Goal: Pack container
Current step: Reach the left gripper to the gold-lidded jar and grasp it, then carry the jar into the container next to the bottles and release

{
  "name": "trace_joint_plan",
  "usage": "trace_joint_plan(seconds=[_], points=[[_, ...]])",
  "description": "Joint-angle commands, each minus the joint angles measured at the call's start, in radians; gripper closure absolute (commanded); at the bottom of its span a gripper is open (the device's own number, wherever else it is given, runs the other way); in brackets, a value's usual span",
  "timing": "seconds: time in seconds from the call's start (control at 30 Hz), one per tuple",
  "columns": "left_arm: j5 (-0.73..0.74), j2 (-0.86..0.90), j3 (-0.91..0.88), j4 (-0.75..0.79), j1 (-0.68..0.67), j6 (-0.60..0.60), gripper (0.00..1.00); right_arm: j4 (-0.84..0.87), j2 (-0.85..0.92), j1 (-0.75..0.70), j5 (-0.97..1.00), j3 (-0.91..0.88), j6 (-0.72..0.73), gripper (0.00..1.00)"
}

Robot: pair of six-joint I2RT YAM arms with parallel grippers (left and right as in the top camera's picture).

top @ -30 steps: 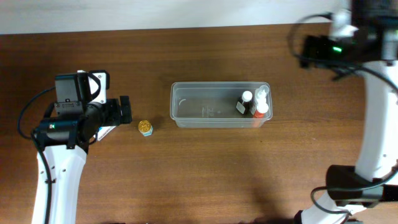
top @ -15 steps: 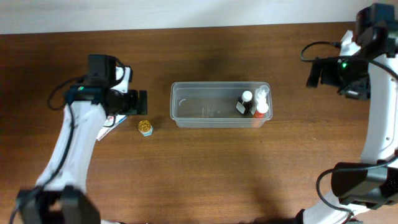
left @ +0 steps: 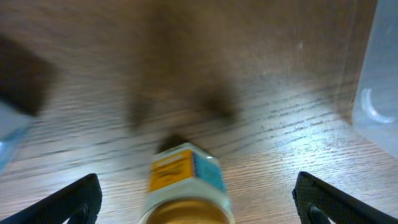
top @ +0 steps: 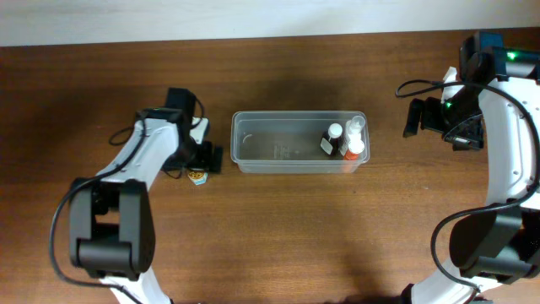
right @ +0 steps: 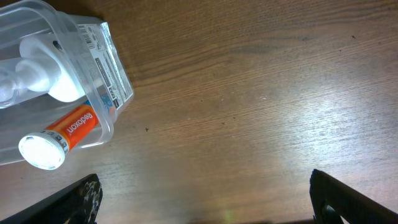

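Observation:
I will next lower my left gripper around the small gold-capped bottle (top: 197, 175) and close on its labelled sides, as the bottle already stands between the spread fingers.
The clear container (top: 287, 154) lies in the middle of the table, with a dark white-capped bottle (top: 333, 140) and an orange tube (top: 355, 150) at its right end. A small gold-capped bottle (top: 197, 175) with a yellow and blue label stands left of the container. My left gripper (top: 208, 159) is open just above it; in the left wrist view the bottle (left: 186, 177) stands between the spread fingers (left: 196, 202), untouched. My right gripper (top: 413, 118) is open and empty to the right of the container; its wrist view shows the container's corner (right: 106, 59) and the orange tube (right: 69, 127).
A blurred dark and pale blue object (left: 15, 118) lies at the left edge of the left wrist view. The container's wall (left: 376, 93) is at that view's right edge. Bare brown wood lies under my right gripper (right: 205, 199).
My left arm has swung right, from the table's left side to the gold-capped bottle beside the container. My right arm has come down and left, closer to the container's right end.

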Motion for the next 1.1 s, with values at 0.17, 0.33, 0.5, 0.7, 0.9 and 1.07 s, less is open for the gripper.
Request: trace_joint_plan(seconds=[0.17, 0.33, 0.5, 0.7, 0.9, 1.07], points=[[-0.043, 0.067, 0.019, -0.065, -0.023, 0.0, 0.02, 0.003, -0.02, -0.001, -0.008, -0.006, -0.002, 0.02], [-0.068, 0.067, 0.019, -0.087, -0.023, 0.0, 0.08, 0.003, -0.02, -0.001, -0.008, -0.006, -0.002, 0.02], [-0.068, 0.067, 0.019, -0.045, -0.023, 0.0, 0.34, 0.002, -0.02, -0.001, -0.009, -0.006, -0.002, 0.02], [-0.068, 0.067, 0.019, -0.026, -0.023, 0.0, 0.45, 0.002, -0.02, -0.001, -0.009, -0.006, -0.006, 0.01], [-0.068, 0.066, 0.019, -0.023, -0.023, 0.0, 0.66, 0.002, -0.02, -0.001, -0.009, -0.006, -0.006, 0.01], [-0.068, 0.051, 0.026, -0.031, -0.023, 0.0, 0.81, 0.002, -0.02, -0.001, -0.009, -0.006, -0.006, 0.02]])
